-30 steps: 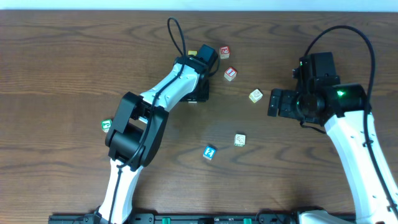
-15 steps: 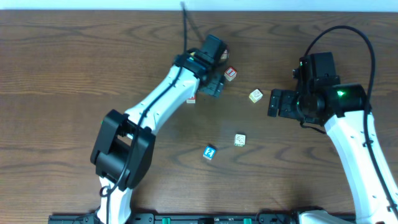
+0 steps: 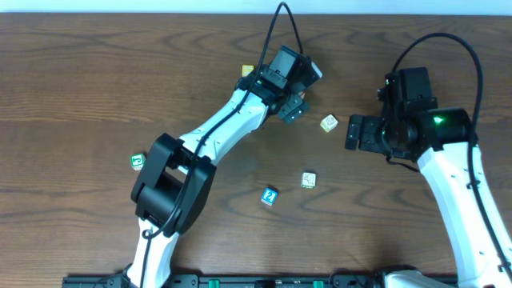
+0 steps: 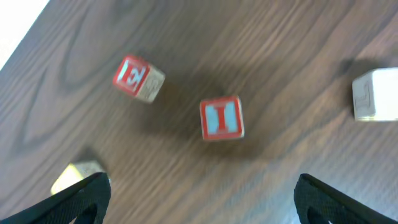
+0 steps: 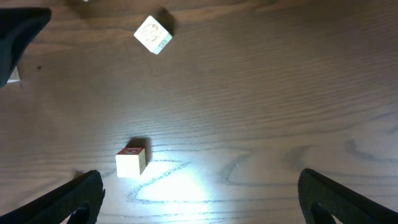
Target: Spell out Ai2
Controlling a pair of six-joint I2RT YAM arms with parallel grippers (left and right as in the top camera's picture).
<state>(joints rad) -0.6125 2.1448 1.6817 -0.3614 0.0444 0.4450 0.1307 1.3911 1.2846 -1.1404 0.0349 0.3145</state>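
Note:
I will next lower the open fingers of my left gripper around the sides of the wooden block with the red I (image 4: 222, 118) below it, where the bare table gives them room.
Two red-faced letter blocks show in the left wrist view: one with an "I" (image 4: 222, 118) and another (image 4: 138, 78) up and left of it. My left gripper (image 4: 202, 208) (image 3: 300, 94) hovers over them, open and empty, and hides them from overhead. A blue block (image 3: 270, 196) lies at centre front. A pale block (image 3: 329, 122) and a second pale one (image 3: 309, 180) lie between the arms. My right gripper (image 3: 352, 133) (image 5: 205, 205) is open and empty, with a red-topped block (image 5: 131, 162) just ahead of its left finger.
A yellow block (image 3: 247, 70) (image 4: 78, 176) sits left of the left gripper. A green block (image 3: 138, 161) lies far left. A white block (image 4: 376, 93) is at the left wrist view's right edge, another (image 5: 153, 34) farther off in the right wrist view.
My left gripper has opened and swung up and to the right, ending over the two red blocks. The right arm has not moved.

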